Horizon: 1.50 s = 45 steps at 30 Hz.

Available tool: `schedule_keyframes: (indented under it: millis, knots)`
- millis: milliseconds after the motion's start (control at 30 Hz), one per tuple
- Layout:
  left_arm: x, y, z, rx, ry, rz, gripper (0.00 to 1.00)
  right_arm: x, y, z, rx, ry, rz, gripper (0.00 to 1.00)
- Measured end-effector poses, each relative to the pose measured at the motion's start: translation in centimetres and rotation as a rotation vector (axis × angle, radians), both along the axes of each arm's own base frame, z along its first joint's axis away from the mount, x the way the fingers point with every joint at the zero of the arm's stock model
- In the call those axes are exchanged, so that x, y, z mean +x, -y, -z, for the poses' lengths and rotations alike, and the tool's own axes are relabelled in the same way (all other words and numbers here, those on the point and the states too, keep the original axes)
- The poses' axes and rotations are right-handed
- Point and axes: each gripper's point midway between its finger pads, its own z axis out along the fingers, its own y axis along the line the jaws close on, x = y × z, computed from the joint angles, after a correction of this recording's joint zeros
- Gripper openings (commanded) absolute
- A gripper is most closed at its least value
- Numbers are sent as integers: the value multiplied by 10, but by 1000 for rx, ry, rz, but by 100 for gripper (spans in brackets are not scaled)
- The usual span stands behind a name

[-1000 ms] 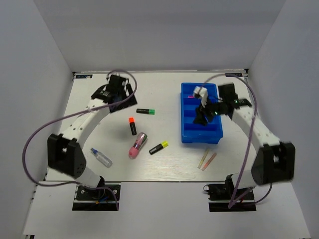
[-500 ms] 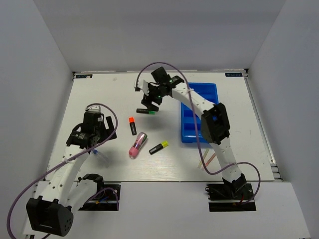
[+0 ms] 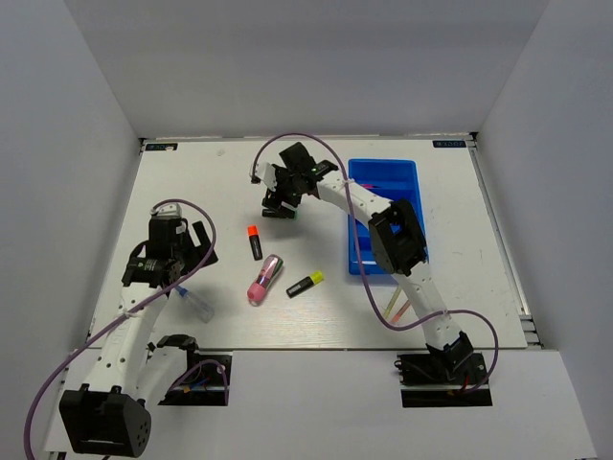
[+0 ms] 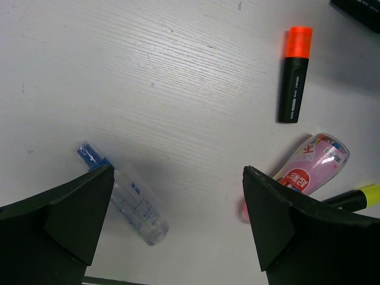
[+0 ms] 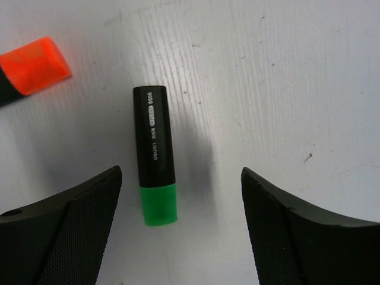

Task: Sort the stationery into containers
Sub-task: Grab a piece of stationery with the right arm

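The right gripper comes down onto the green-capped highlighter (image 3: 280, 214) next and closes where its cap meets its body, as it lies flat between the spread fingers.
My right gripper (image 3: 278, 203) reaches left across the table and hangs open over the green-capped highlighter (image 3: 280, 214). In the right wrist view the green-capped highlighter (image 5: 154, 154) lies flat between the spread fingers, nearer the left one, with the gripper (image 5: 181, 172) touching nothing. My left gripper (image 3: 172, 276) is open above the clear blue-tipped pen (image 3: 196, 303). In the left wrist view the clear pen (image 4: 122, 193) lies beside the left finger of that gripper (image 4: 178, 172). The blue tray (image 3: 407, 187) stands at the right, partly covered by the right arm.
An orange-capped highlighter (image 3: 254, 241), a fat pink marker (image 3: 265, 279) and a yellow-capped highlighter (image 3: 305, 284) lie mid-table between the arms. Two thin pens (image 3: 397, 307) lie in front of the tray. White walls close off the table on three sides.
The right gripper has left the tray and swung left over the green-capped highlighter. The left arm has come from the far left corner down to the clear pen.
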Motion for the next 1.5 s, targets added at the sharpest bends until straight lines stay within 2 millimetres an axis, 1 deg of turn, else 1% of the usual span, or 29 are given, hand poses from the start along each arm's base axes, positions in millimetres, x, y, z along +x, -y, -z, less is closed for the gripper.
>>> schedule_keyframes:
  millis: [133,333,500,633,833,1067,1167,1200,1500]
  knots:
    - [1,1,-1,-3,5,1,100,9,-3,9,10,10,3,85]
    - [2,1,-1,-7,7,3,100,6,-2,31,-5,-24,-26,85]
    - [2,1,-1,-12,7,2,100,4,-3,30,-2,-34,-45,82]
    - [2,1,-1,-12,7,2,100,-8,-2,35,-7,-83,-77,79]
    - [2,1,-1,-12,8,2,100,-37,7,42,-25,-200,-149,76]
    - [2,1,-1,-13,8,3,100,-47,14,42,-46,-224,-172,72]
    - [2,1,-1,-13,9,3,100,-54,19,41,-56,-246,-161,68]
    - [2,1,-2,-14,9,4,100,-55,20,41,-58,-253,-148,66]
    - [2,1,-3,-14,15,4,100,-50,17,39,-48,-298,12,66]
